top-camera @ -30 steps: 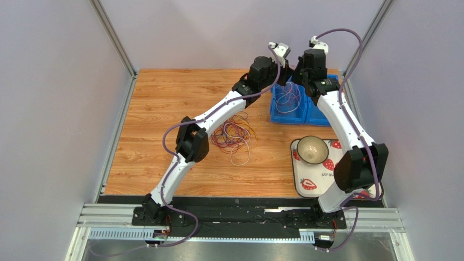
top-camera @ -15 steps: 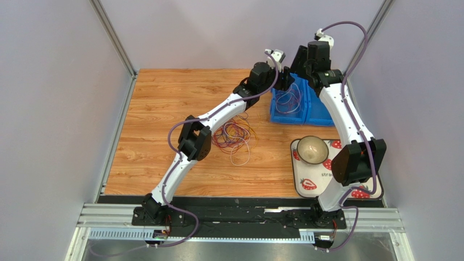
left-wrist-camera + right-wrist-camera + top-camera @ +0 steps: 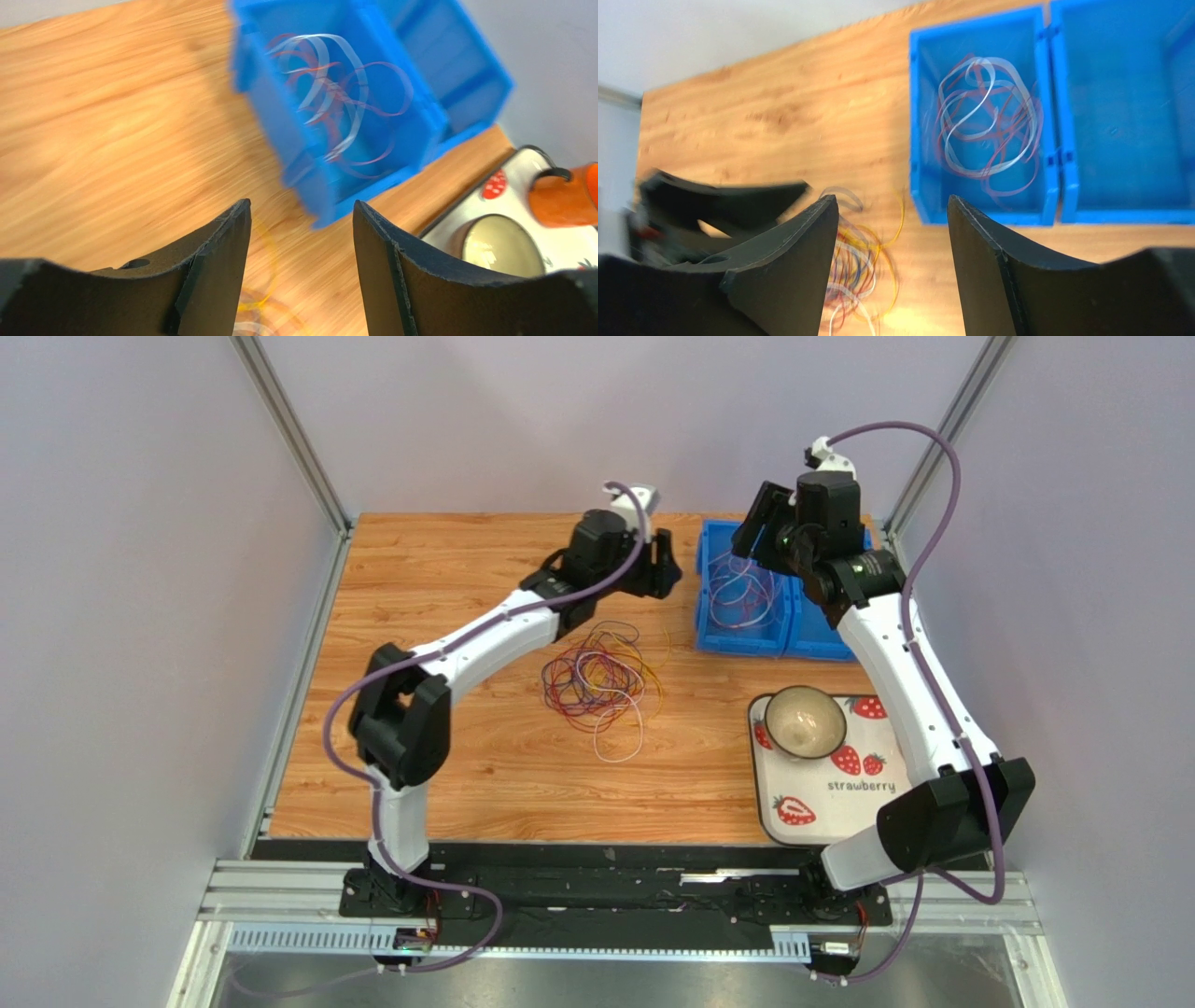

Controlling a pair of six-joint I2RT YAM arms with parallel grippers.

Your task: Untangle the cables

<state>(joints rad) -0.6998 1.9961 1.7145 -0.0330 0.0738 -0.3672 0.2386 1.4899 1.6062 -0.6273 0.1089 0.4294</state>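
I will next pull my left gripper back and down, away from the blue bin, and then bring it onto the white cable's far part (image 3: 609, 655) (image 3: 251, 327).
A loose tangle of red, purple, orange, yellow and white cables (image 3: 601, 682) lies on the wooden table, also seen in the right wrist view (image 3: 861, 273). More red and white cables (image 3: 739, 592) lie coiled in the left blue bin (image 3: 706, 623). My left gripper (image 3: 668, 567) hovers just left of that bin, open and empty (image 3: 300, 204), with the bin's cables (image 3: 337, 91) ahead of it. My right gripper (image 3: 752, 528) hangs above the bin's far edge, open with nothing between its fingers (image 3: 891, 199).
A second blue bin (image 3: 825, 627) adjoins the first on its right. A strawberry-print tray (image 3: 856, 787) at the near right carries a beige bowl (image 3: 805, 721) and an orange cup (image 3: 567, 199). Metal frame posts and grey walls stand along the table's sides.
Both grippers have gone from shut to open. The left arm has swung left, away from the blue bin. The right gripper has risen slightly over the bin.
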